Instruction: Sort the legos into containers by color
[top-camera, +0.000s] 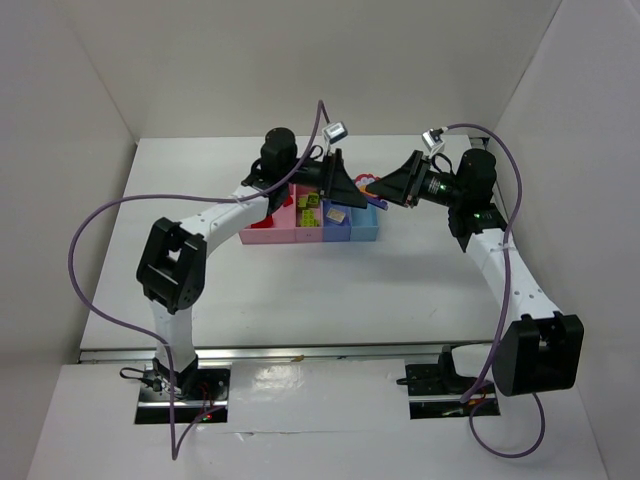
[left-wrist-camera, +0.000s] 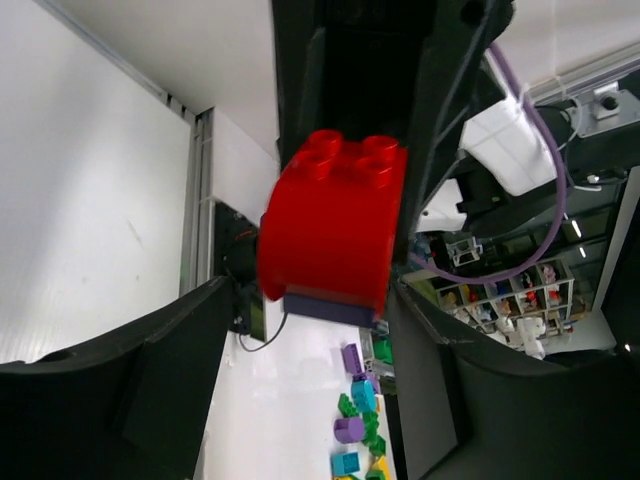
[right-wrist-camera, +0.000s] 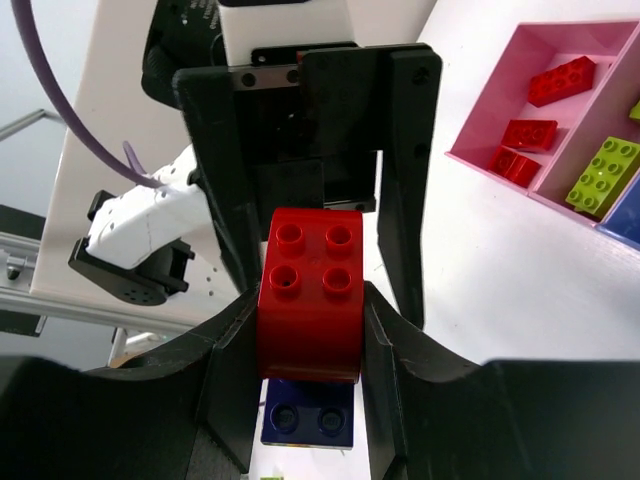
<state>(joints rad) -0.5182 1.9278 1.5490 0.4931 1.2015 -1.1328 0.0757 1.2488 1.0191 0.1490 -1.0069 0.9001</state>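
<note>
The pink bin of red bricks is below my right gripper, to the left in the top view. Next I need to carry this red brick over, lower it and let it go.
My right gripper (right-wrist-camera: 310, 330) is shut on a red brick (right-wrist-camera: 310, 290) with a dark blue brick (right-wrist-camera: 308, 420) joined under it. It holds this clump in the air above the right end of the containers (top-camera: 262, 236). My left gripper (left-wrist-camera: 310, 330) faces it, its jaws open on either side of the dark blue brick (left-wrist-camera: 335, 220). The two grippers meet in the top view, left (top-camera: 352, 192) and right (top-camera: 386, 192). One pink bin (right-wrist-camera: 480, 150) holds red bricks (right-wrist-camera: 560, 80). The neighbouring pink bin holds a lime green brick (right-wrist-camera: 605, 175). A tan brick (top-camera: 337, 213) lies in the periwinkle bin.
The light blue bin (top-camera: 366, 228) is at the row's right end. White walls close in the table (top-camera: 330, 290) at the back and sides. Purple, teal and green bricks (left-wrist-camera: 362, 405) show far below in the left wrist view.
</note>
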